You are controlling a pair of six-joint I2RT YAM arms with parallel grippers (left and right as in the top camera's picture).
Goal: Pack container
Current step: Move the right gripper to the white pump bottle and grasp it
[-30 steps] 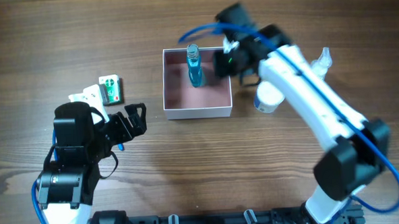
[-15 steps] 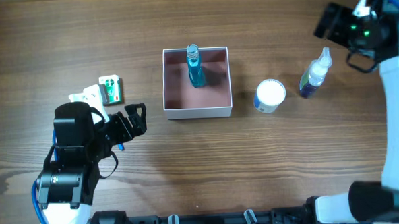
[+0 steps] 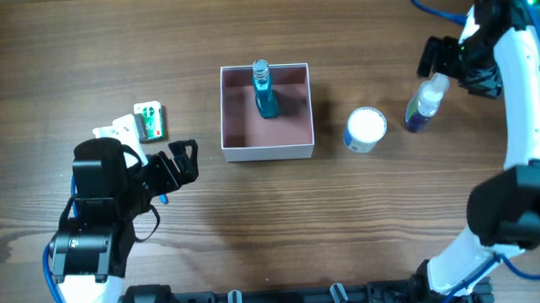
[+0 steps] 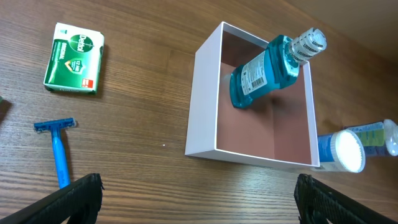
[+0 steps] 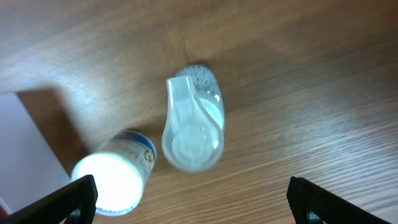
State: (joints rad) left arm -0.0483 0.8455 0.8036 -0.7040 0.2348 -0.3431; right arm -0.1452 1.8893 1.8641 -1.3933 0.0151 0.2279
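Observation:
My right gripper lowers next around the top of the clear spray bottle, beside the white-lidded jar. The clear spray bottle stands with its top [image 3: 438, 85] [image 5: 192, 135] below my fingers.
The container [image 3: 268, 152], a square white box with a pink floor, sits mid-table. A blue bottle [image 3: 264, 90] stands inside it by the far wall. The left wrist view shows the container [image 4: 202, 106] and blue bottle [image 4: 267, 70] too. To the right stand a white-lidded jar [image 3: 366, 129] and a clear spray bottle [image 3: 426, 101]. My right gripper [image 3: 451, 70] hangs open just above the spray bottle [image 5: 191, 127], with the jar [image 5: 118, 177] beside it. My left gripper [image 3: 184, 163] is open over bare wood at the near left, holding nothing.
A green-and-white box [image 3: 149, 120] and a paler box [image 3: 116, 131] lie left of the container. A blue razor [image 4: 59, 152] lies on the wood close to my left gripper [image 4: 200, 205]. The green box [image 4: 74, 57] is beyond it.
My right gripper opened off the blue bottle, leaving it standing in the container, swung away to the far right, and now hovers over the spray bottle. The left arm has not moved.

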